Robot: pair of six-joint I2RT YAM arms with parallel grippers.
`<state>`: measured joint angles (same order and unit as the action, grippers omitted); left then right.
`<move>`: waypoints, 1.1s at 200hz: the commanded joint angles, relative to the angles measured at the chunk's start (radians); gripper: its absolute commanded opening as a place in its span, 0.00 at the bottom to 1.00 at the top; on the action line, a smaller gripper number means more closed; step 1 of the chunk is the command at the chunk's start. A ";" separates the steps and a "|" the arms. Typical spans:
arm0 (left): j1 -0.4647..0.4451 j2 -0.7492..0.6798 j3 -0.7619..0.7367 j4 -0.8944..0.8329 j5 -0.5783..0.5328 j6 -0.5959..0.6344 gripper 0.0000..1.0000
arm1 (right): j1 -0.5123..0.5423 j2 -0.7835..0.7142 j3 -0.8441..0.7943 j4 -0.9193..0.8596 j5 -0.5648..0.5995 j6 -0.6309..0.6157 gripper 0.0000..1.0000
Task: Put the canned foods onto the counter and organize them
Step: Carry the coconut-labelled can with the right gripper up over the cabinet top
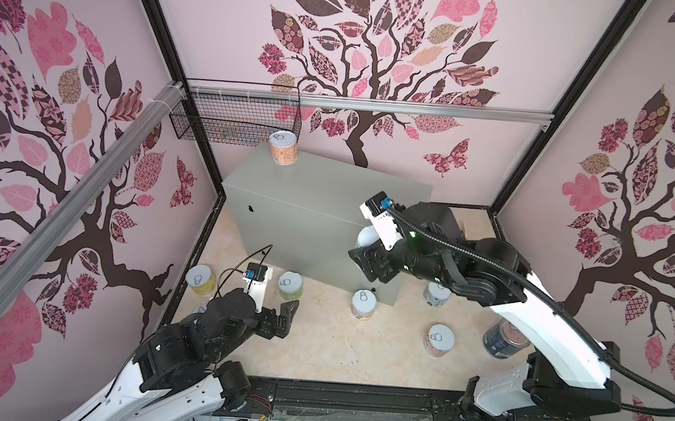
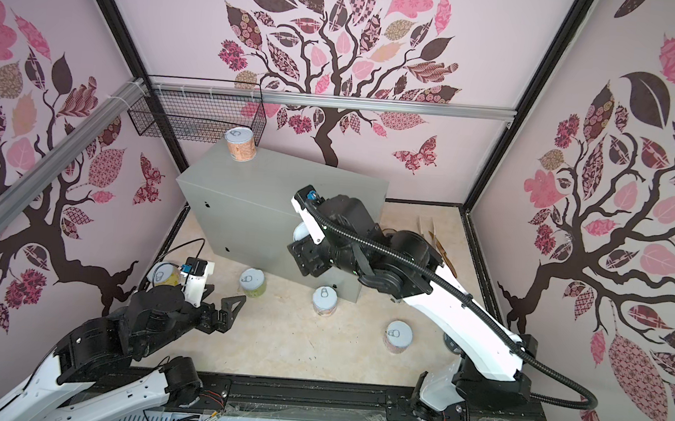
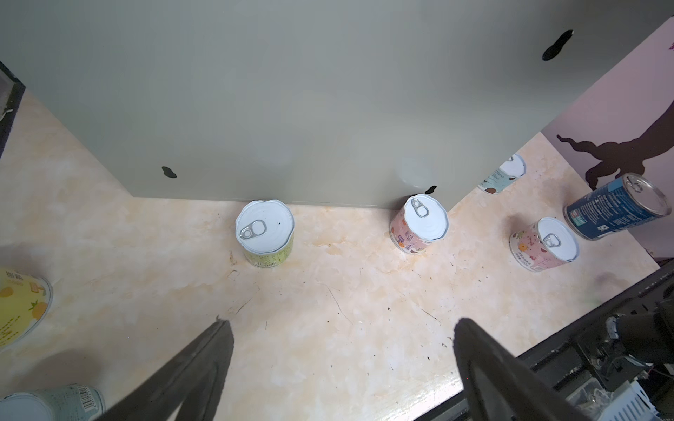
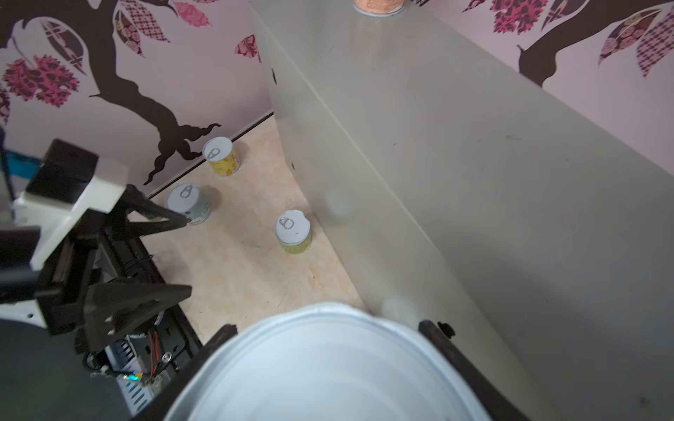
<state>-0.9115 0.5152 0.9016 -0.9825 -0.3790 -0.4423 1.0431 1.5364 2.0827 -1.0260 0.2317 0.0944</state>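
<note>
The can needs to be released over the bare middle of the counter's top point(image 1: 330, 186) point(image 4: 533, 207). That space lies outward of my right gripper, so my right gripper needs to move outward to it.
The counter point(image 1: 320, 201) is a grey box at the back of the floor. An orange-labelled can point(image 1: 283, 148) stands on its far left corner. My right gripper point(image 4: 326, 326) is shut on a pale-lidded can point(image 4: 328, 371), held in the air clear of the counter's front right side point(image 1: 364, 237). My left gripper point(image 3: 339, 322) hangs open and empty above the floor, in front of a green can point(image 3: 265, 233). On the floor also stand two pink cans point(image 3: 419, 224) point(image 3: 545, 244), a pale blue can point(image 3: 505, 176) and a yellow can point(image 1: 201, 279). A taller blue can point(image 3: 616, 206) sits at the right.
A black wire basket point(image 1: 235, 119) hangs on the back rail above the counter's left end. Another short can point(image 4: 188, 202) stands by the left wall, beside my left arm. Patterned walls close in three sides; a black rail point(image 1: 352, 400) runs along the front.
</note>
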 commanded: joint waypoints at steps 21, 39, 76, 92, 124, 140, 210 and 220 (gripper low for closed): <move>-0.004 -0.022 0.012 0.031 0.002 0.043 0.98 | -0.086 0.198 0.318 -0.043 -0.040 -0.077 0.45; -0.004 -0.041 0.000 0.054 -0.009 0.051 0.98 | -0.120 0.265 0.411 -0.035 -0.052 -0.084 0.45; -0.004 -0.042 -0.005 0.080 -0.013 0.088 0.98 | -0.188 0.379 0.531 0.000 -0.101 -0.089 0.44; -0.004 -0.040 -0.012 0.094 -0.015 0.103 0.98 | -0.219 0.400 0.531 0.045 -0.104 -0.089 0.44; -0.004 -0.043 -0.041 0.122 -0.006 0.107 0.98 | -0.257 0.451 0.520 0.129 -0.113 -0.101 0.43; -0.004 -0.046 -0.062 0.130 0.003 0.109 0.98 | -0.262 0.485 0.521 0.170 -0.091 -0.111 0.42; -0.004 -0.087 -0.104 0.140 -0.003 0.116 0.98 | -0.303 0.615 0.529 0.298 -0.132 -0.100 0.41; -0.004 -0.089 -0.105 0.141 -0.002 0.116 0.98 | -0.306 0.626 0.530 0.313 -0.143 -0.100 0.41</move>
<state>-0.9115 0.4377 0.8227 -0.8669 -0.3805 -0.3389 0.7532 2.1090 2.5690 -0.8005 0.1139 -0.0044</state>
